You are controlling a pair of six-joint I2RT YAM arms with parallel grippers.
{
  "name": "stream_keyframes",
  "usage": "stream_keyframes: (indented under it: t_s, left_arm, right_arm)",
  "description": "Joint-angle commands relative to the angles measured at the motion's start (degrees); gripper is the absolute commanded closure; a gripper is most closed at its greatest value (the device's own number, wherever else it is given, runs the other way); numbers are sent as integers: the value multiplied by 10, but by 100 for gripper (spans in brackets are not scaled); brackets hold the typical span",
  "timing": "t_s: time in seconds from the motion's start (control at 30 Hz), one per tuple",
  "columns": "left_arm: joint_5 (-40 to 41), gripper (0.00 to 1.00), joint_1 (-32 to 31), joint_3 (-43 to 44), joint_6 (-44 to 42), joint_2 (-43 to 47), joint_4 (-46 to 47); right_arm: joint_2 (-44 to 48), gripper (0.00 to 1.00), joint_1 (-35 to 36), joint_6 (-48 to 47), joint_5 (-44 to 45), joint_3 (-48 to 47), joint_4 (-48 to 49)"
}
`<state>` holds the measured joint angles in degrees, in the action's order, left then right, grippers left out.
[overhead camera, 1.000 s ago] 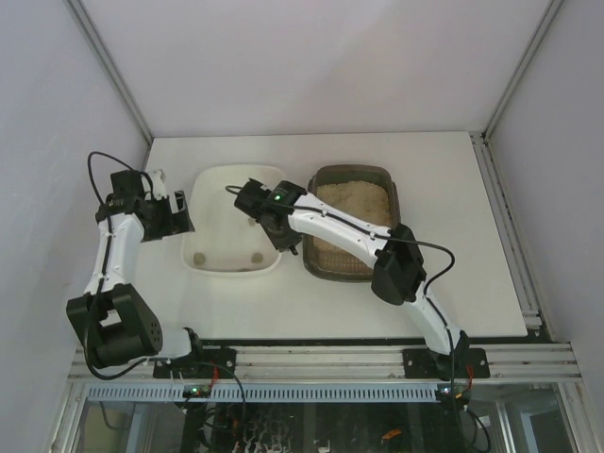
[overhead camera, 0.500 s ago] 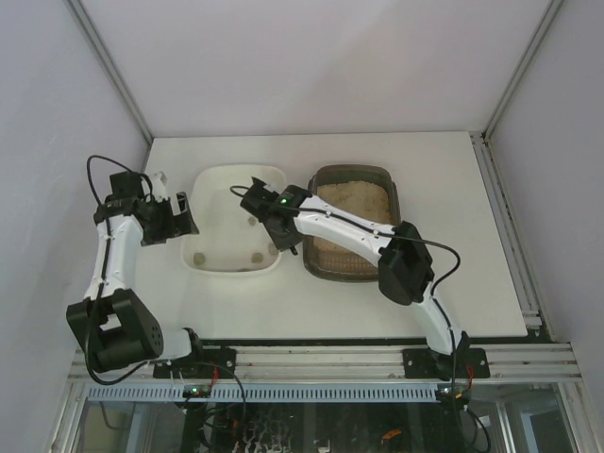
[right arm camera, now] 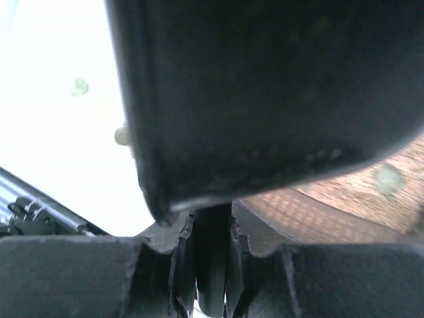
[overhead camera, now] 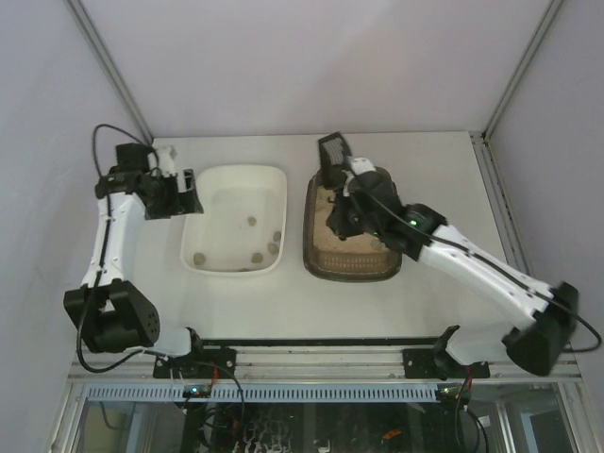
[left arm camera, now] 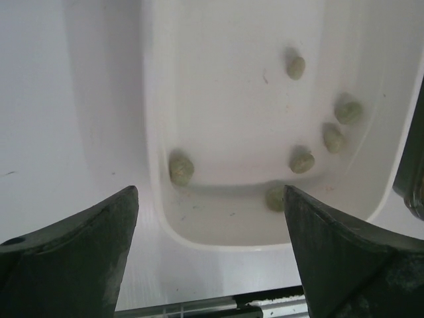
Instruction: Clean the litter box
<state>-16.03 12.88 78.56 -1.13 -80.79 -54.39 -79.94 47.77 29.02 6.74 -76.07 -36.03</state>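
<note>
My left gripper next crosses the white tray, then lowers onto the litter box's tray-side rim near its far corner.
The dark brown-grey litter box with beige litter stands right of centre. My right gripper hovers over its far-left part, shut on the handle of a black scoop whose blade sticks out past the box's far rim. In the right wrist view the scoop fills the top, my right gripper clamps its handle, and the litter holds a pale clump. My left gripper is open beside the white tray's far-left edge; it also shows in the left wrist view.
The white tray sits left of the litter box and holds several greenish clumps. The tray's rim lies just under my left fingers. White walls enclose the table on the left, right and far sides.
My right arm has swung right with the scoop, from over the white tray to over the litter box. My left gripper has moved a little farther back along the tray's left edge.
</note>
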Motion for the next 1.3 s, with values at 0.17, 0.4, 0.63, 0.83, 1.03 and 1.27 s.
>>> stream_keyframes:
  t_s: [0.17,0.4,0.63,0.83,1.03,1.27]
  left_arm:
    - [238,0,-335,100,28,-14,31]
    - [259,0,-446,288,65,-194,-19]
    - [398,0,-535,432,184,-337,-51]
    - [437,1,-554,506,230,-412,-62]
    - [484,1,-560,556,248,-474,-59]
    - [490,1,-554,528,264,-488,-17]
  right_arm:
    - [261,100,-52,4,56,188,30]
    - [390,100,-103,39,53,259,22]
    - [417,100,-110,83,66,292,12]
    - [416,100,-111,83,76,293,6]
    - [404,100,-124,77,78,292,24]
    - [401,100,-146,80,66,292,27]
